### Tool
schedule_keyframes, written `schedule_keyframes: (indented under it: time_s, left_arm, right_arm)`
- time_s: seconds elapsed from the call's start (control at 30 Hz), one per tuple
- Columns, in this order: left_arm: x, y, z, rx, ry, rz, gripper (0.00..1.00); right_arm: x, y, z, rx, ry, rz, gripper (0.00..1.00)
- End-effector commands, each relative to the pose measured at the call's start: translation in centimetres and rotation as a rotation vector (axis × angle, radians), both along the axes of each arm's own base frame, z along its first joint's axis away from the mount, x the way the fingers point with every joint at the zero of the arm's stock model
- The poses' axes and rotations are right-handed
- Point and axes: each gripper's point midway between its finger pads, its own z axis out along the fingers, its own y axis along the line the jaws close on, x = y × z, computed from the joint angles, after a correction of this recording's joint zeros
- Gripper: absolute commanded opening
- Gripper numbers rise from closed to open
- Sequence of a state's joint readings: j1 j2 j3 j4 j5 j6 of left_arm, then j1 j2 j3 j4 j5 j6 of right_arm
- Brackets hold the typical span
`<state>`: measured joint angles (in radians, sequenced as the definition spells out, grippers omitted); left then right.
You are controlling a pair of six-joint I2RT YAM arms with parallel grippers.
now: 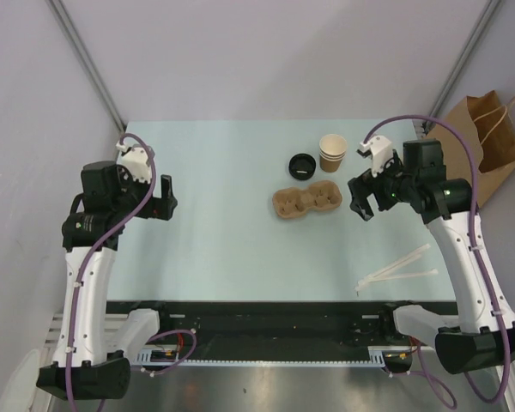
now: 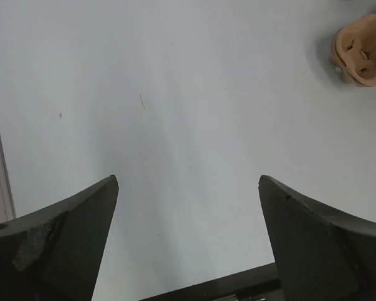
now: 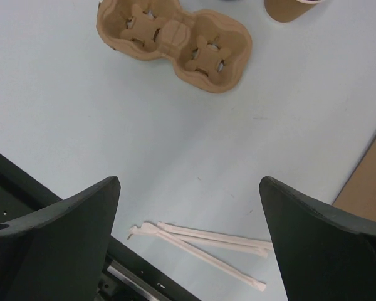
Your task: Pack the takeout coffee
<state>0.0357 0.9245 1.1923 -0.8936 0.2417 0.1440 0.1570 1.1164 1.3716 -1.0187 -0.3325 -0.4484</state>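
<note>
The tray is narrowest between its holes. Next, my right gripper should move down and to the left in the top view, onto the tray's near rim (image 1: pixel 309 209) (image 3: pixel 168 54) between those holes.
A stack of takeout coffee cups (image 1: pixel 332 153), tan kraft paper with a pale inside and no lid, stands upright at the back right of the table; its base shows at the top of the right wrist view (image 3: pixel 288 9). A small round black lid (image 1: pixel 302 166) lies just left of it. The brown pulp two-hole tray (image 1: pixel 307 202) lies in front of both, and also shows in the right wrist view (image 3: pixel 174 41) and the left wrist view (image 2: pixel 361 50). My right gripper (image 1: pixel 361 204) is open and empty, right of the tray. My left gripper (image 1: pixel 166 197) is open and empty over bare table at the left.
Three paper-wrapped straws (image 1: pixel 397 269) lie near the front right edge, and show in the right wrist view (image 3: pixel 203 243). A brown paper bag (image 1: pixel 487 142) with handles stands at the table's right edge. The black front rail (image 1: pixel 266 319) borders the near edge.
</note>
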Motion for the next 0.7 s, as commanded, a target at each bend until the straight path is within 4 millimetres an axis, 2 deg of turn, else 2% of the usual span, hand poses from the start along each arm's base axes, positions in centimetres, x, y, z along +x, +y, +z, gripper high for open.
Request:
schedule_keyframes:
  time_s: [0.0, 0.2, 0.4, 0.5, 0.57, 0.6, 0.63, 0.67]
  left_arm:
    - [0.5, 0.0, 2.8, 0.015, -0.094, -0.021, 0.99]
    - [1.4, 0.9, 3.4, 0.056, -0.121, 0.008, 0.99]
    - [1.7, 0.4, 3.8, 0.045, -0.138, -0.016, 1.00]
    - [1.5, 0.1, 3.6, 0.041, -0.132, -0.041, 0.99]
    - [1.5, -0.1, 3.7, 0.045, -0.129, -0.055, 1.00]
    - [1.5, -0.1, 3.7, 0.045, -0.125, -0.059, 1.00]
    - [1.4, -0.3, 3.6, 0.040, -0.123, -0.074, 1.00]
    - [1.4, -0.5, 3.7, 0.042, -0.122, -0.086, 0.99]
  right_arm:
    - [1.8, 0.7, -0.6, -0.082, -0.036, 0.034, 1.00]
    - [2.9, 2.7, -2.1, -0.225, -0.057, 0.139, 1.00]
    - [4.0, 6.0, -5.0, -0.301, -0.016, 0.262, 0.99]
    - [4.6, 7.6, -6.7, -0.290, 0.024, 0.301, 0.88]
    - [4.8, 8.5, -7.7, -0.267, 0.052, 0.315, 0.76]
    - [5.0, 8.8, -8.8, -0.270, 0.084, 0.321, 0.71]
    - [5.2, 9.1, -9.3, -0.266, 0.095, 0.325, 0.62]
    - [5.5, 9.3, -9.7, -0.262, 0.099, 0.328, 0.59]
